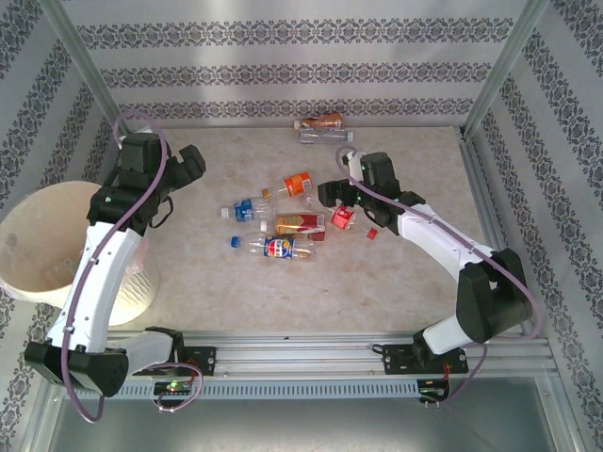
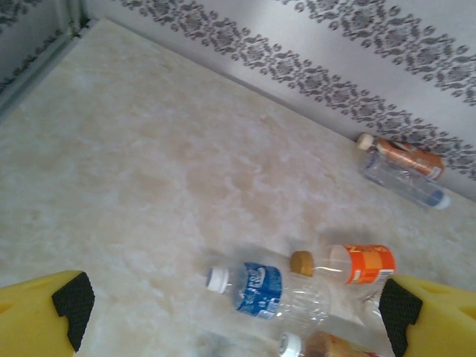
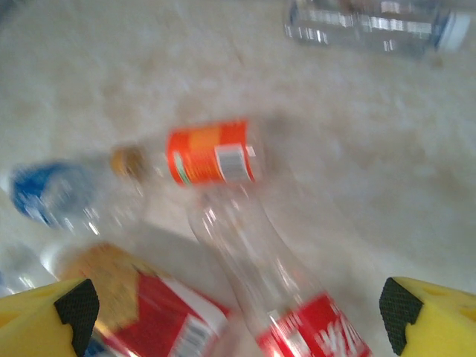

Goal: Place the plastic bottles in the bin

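The robot's right gripper will move back and down and turn its fingers to go around the clear bottle's red label [image 1: 343, 217] [image 3: 316, 331], because that label is below and back from it.
Several plastic bottles lie in the middle of the table: an orange-labelled one [image 1: 299, 184] [image 2: 357, 264] [image 3: 208, 153], a blue-labelled one [image 1: 246, 210] [image 2: 260, 288], a red and gold one [image 1: 300, 223] [image 3: 149, 305], a red-labelled clear one [image 1: 343, 218] [image 3: 297, 312] and a blue-labelled one [image 1: 280, 248] nearest the front. Two more bottles [image 1: 323, 128] [image 2: 405, 167] rest against the back wall. The cream-white bin [image 1: 38, 245] stands at the left edge. My left gripper [image 1: 186, 169] hangs open, left of the pile. My right gripper [image 1: 337, 196] is open just above the red-labelled bottle, nothing between its fingers.
A blue cap [image 1: 235, 242] and a red cap [image 1: 371, 233] are on their bottles in the pile. Patterned walls and metal posts close in the table at the back and sides. Bare tabletop stretches along the front and at the right.
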`<move>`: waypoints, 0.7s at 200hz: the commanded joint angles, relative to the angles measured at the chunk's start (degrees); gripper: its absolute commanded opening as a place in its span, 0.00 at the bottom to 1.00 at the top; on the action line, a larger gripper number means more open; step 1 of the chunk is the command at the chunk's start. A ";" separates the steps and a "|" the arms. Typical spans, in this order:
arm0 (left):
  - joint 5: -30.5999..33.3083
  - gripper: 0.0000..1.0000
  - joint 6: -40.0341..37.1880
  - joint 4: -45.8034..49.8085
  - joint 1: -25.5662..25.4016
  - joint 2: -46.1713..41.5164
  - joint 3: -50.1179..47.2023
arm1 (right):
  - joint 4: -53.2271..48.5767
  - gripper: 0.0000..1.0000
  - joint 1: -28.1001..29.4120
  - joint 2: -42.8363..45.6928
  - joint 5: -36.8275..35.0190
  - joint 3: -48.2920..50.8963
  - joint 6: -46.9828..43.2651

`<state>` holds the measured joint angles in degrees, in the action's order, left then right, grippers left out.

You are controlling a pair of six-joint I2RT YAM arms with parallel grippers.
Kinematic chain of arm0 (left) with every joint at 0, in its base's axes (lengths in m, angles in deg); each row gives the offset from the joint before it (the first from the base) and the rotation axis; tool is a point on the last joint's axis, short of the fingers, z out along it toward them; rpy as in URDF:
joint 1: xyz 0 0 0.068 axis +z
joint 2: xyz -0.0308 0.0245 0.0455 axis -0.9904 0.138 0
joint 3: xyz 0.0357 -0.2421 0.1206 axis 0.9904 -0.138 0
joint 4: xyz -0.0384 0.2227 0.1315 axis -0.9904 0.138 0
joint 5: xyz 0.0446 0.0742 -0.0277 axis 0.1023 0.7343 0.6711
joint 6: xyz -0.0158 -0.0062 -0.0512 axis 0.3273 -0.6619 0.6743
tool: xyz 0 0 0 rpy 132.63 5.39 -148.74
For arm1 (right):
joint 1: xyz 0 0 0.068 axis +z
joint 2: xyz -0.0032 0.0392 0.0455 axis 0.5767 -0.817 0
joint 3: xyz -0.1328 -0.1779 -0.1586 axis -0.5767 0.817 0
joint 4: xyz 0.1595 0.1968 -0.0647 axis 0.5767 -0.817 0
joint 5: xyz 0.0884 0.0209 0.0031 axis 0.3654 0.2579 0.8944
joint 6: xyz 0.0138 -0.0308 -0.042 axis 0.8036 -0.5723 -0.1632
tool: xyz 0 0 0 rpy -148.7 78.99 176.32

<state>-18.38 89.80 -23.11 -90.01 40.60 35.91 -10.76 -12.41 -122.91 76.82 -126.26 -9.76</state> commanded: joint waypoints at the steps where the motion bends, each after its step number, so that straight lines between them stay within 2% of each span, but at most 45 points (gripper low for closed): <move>1: -3.33 1.00 -0.83 -6.01 -0.75 -0.51 -0.49 | -14.61 0.98 -0.43 -2.52 -2.69 -3.14 -10.25; 30: -5.51 1.00 -1.13 -7.64 -0.75 0.50 -0.77 | -20.97 0.96 -1.85 -5.59 -4.47 -5.19 -19.00; 71: -6.84 1.00 -0.34 -9.45 -0.67 2.11 -1.50 | -23.69 0.91 -4.82 -9.51 -2.46 -6.30 -25.44; 104: -10.79 1.00 0.78 -10.83 -0.73 5.15 -1.32 | -26.15 0.88 -5.58 -13.99 -1.49 -8.83 -30.70; 125: -8.48 1.00 3.68 -11.85 -0.72 6.10 -2.57 | -27.40 0.87 -5.91 -17.10 -0.24 -11.09 -32.73; 140: -10.22 1.00 3.01 -14.71 -0.70 5.49 -4.92 | -27.75 0.86 -5.86 -19.03 -0.70 -11.77 -35.37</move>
<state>-26.99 91.35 -32.77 -90.01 46.70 33.84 -35.74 -17.85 -139.09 75.07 -135.64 -39.29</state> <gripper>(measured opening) 0.997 0.867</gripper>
